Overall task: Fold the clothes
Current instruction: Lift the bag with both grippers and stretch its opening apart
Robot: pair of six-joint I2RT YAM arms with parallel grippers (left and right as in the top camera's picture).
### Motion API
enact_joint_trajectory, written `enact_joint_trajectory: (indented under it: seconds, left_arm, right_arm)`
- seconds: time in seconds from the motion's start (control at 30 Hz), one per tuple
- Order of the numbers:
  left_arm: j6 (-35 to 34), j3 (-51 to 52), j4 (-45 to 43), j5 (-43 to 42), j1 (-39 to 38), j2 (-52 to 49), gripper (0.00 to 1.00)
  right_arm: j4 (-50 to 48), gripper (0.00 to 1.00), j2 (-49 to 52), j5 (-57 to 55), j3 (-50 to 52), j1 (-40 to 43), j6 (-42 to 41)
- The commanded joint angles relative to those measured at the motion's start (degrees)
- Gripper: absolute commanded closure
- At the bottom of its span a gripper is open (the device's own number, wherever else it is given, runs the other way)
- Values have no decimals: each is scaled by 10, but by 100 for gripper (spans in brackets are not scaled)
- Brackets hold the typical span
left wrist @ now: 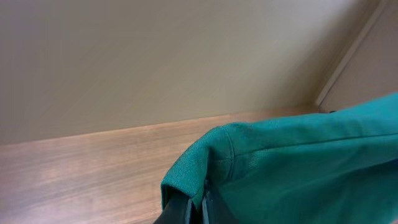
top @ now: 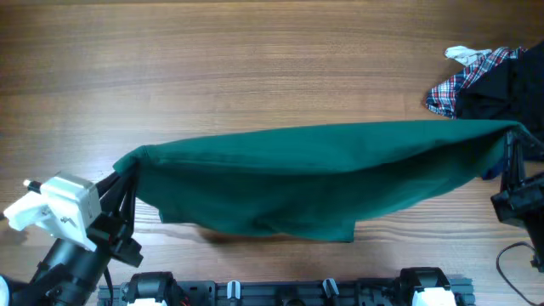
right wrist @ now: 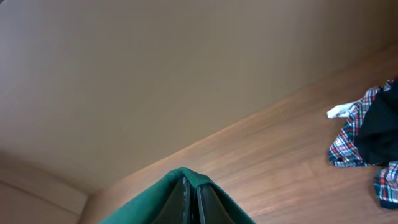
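The bag's corner in the left gripper needs to go outward and down next and be released on the bare tabletop, which lies open below and outward of the gripper.
The bag (top: pixel 314 174), made of plain dark green cloth, hangs stretched in a long band across the table between my two arms, sagging toward the front edge. My left gripper (top: pixel 134 163) is shut on its left corner, and in the left wrist view the cloth (left wrist: pixel 280 168) drapes over the closed left gripper (left wrist: pixel 203 205). My right gripper (top: pixel 512 134) is shut on the right corner. The right wrist view shows green fabric (right wrist: pixel 149 202) folded over the tip of the pinched right gripper (right wrist: pixel 189 196).
A red-white-blue plaid shirt (top: pixel 463 76) and a dark navy garment (top: pixel 501 89) lie heaped at the back right corner, also in the right wrist view as the plaid shirt (right wrist: pixel 351 134). Bare wooden table (top: pixel 212 68) spreads behind the cloth. Arm bases line the front edge.
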State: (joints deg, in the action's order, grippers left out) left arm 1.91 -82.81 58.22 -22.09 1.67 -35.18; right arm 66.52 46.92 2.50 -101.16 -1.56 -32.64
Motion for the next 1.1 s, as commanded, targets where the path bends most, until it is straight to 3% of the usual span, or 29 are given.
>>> enact_joint_trajectory:
  seconds: [0.0, 0.37, 0.67, 0.83, 1.07]
  left_arm:
    - [9, -17, 0, 16, 4, 3, 96]
    - [9, -150, 52, 3, 4, 3, 96]
    - [18, -155, 57, 19, 4, -14, 96]
    - [18, -155, 73, 27, 4, -101, 96]
    - [24, -155, 23, 51, 4, -345, 96]
  right_arm:
    - [9, 95, 30, -8, -43, 2, 21]
    - [67, 96, 46, -13, -149, 2, 30]
    - [93, 96, 82, -41, -169, 2, 40]
    - [94, 96, 150, -47, -169, 2, 41]
    - [48, 96, 291, -47, -169, 2, 42]
